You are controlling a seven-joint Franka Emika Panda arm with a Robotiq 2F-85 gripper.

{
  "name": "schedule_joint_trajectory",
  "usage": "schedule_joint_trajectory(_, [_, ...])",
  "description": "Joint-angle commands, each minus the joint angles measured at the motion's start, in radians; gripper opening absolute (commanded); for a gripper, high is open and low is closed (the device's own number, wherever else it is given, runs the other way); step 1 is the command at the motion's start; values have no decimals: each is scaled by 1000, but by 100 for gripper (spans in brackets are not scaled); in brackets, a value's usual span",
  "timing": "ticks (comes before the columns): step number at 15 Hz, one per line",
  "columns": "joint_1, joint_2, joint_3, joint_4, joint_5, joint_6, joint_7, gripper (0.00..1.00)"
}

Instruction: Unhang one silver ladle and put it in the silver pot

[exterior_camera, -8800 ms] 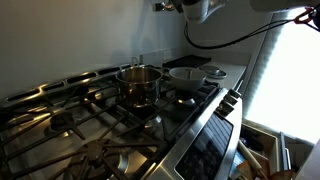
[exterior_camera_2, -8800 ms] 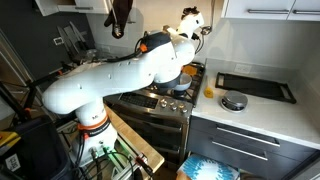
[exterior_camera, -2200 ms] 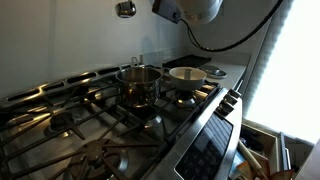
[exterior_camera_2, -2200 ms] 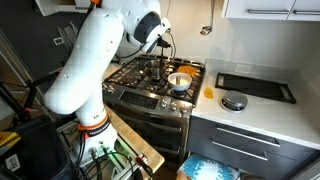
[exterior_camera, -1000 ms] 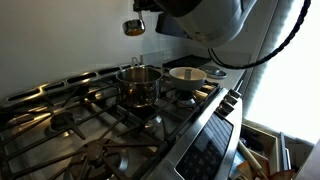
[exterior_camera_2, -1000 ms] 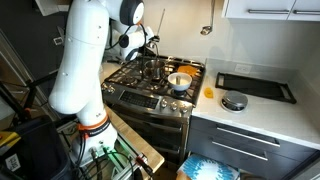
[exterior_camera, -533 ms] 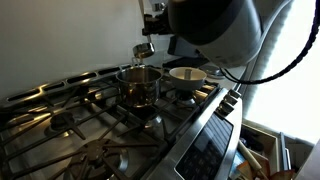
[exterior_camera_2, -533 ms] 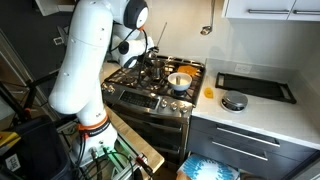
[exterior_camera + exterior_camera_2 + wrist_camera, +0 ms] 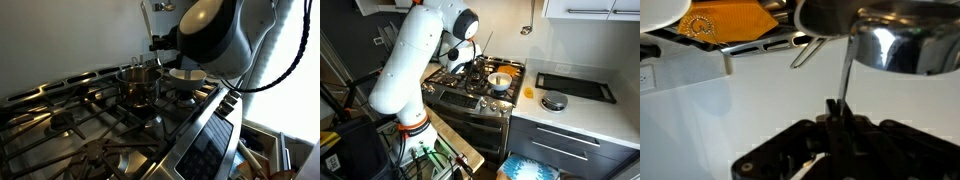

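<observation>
My fingers are still above the pot's rim, so next I need to lower them toward the silver pot's open top (image 9: 138,73) below and release the ladle's thin handle.
The silver pot (image 9: 140,88) stands on a back burner of the stove and also shows in the other exterior view (image 9: 477,70). My gripper (image 9: 156,45) hangs just above its rim, shut on the thin handle of the silver ladle (image 9: 146,22). The handle's upper end sticks up above the fingers in both exterior views (image 9: 484,42). The ladle's lower end is at the pot's rim and its bowl shows in the wrist view. In the wrist view the gripper (image 9: 836,108) pinches the ladle's handle (image 9: 845,70), which runs to its shiny bowl (image 9: 895,40).
A white bowl sits on the burner beside the pot. Black stove grates (image 9: 70,115) cover the cooktop. Another utensil (image 9: 529,28) hangs on the wall. A dark tray (image 9: 575,87) lies on the counter.
The gripper has come down with the ladle. A second ago its bowl hung well above the pot; now the bowl has sunk to the pot's rim.
</observation>
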Motion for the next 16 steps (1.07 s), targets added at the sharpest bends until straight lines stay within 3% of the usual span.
schedule_joint_trajectory(1, [0,-148,-12,117,-98,-46,-102,1])
schedule_joint_trajectory(9, [5,-359,51,247,-155,-177,-129,1])
schedule_joint_trajectory(16, [9,-399,73,245,-108,-268,-83,1])
